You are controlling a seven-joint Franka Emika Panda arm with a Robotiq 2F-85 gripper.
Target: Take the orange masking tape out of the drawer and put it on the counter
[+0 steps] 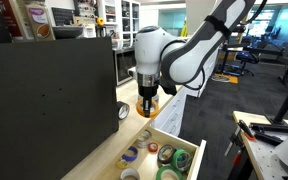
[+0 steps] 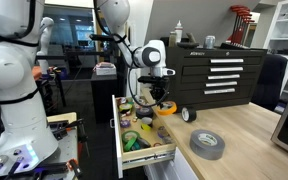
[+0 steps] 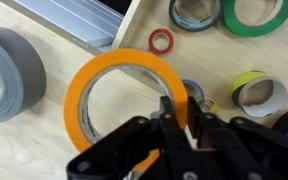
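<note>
The gripper moves down and away from the open drawer next, then onto the counter [image 1: 130,129] [image 3: 64,138] beside the large grey tape roll.
My gripper [image 3: 176,112] is shut on the rim of the orange masking tape [image 3: 89,85], a flat orange ring with an open centre, and holds it in the air over the edge between the counter [image 3: 34,135] and the open drawer [image 3: 144,20]. In both exterior views the gripper [image 1: 148,103] [image 2: 160,97] hangs above the counter beside the open drawer [image 2: 119,130] with the orange tape [image 2: 165,108] in its jaws. The counter shows as pale wood [image 2: 244,135].
A large grey tape roll [image 3: 6,72] [image 2: 207,144] lies on the counter. In the drawer lie a small red roll [image 3: 162,41], green rolls [image 3: 257,14], a yellow-white roll [image 3: 258,92] and others. A black cabinet [image 1: 49,100] and a tool chest [image 2: 219,75] stand nearby.
</note>
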